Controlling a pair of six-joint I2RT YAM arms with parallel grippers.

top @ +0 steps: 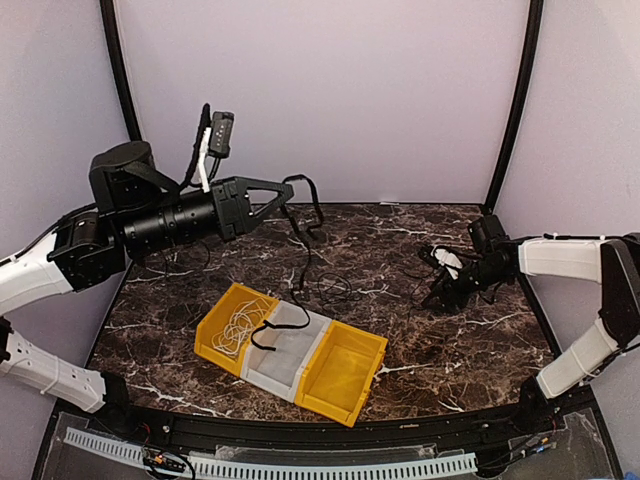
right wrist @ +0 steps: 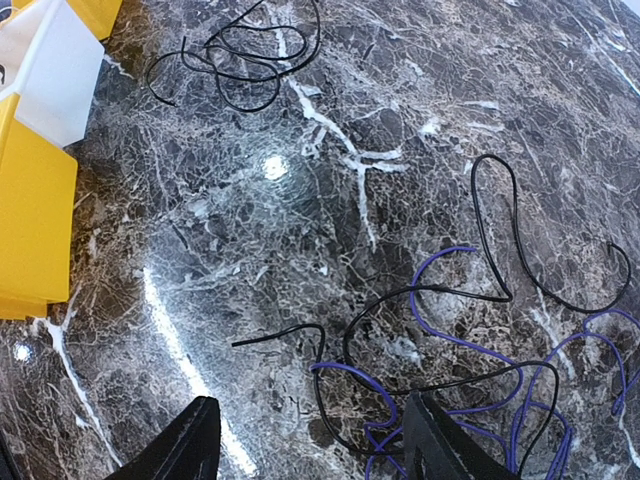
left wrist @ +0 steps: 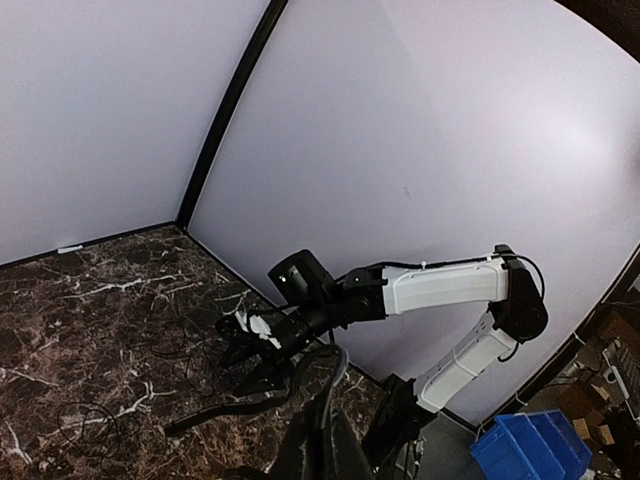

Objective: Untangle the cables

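The lower end of the black cable is already hanging at the bins. My left gripper will therefore tip down next, go down over the white middle bin [top: 284, 360] and let go of the cable.
My left gripper [top: 290, 188] is raised high over the back left of the table, shut on a thick black cable [top: 303, 262]. That cable hangs down in a curve, and its lower end rests on the bins [top: 300, 378]. In the left wrist view the closed fingers [left wrist: 319, 425] hold the black cable's loop [left wrist: 339, 354]. A bundle of white cables [top: 237, 328] lies in the left yellow bin. My right gripper [top: 437, 285] hovers low at the table's right, open. Between its fingers [right wrist: 190, 440] lie a purple cable [right wrist: 450, 340] and a thin black cable [right wrist: 480, 290], tangled on the marble.
Three joined bins, yellow, white and yellow, sit front centre. More thin black cable [right wrist: 240, 60] loops on the marble [top: 450, 350] between the bins and the right gripper [right wrist: 315, 450]. A yellow bin wall [right wrist: 30, 200] is at the left edge of the right wrist view.
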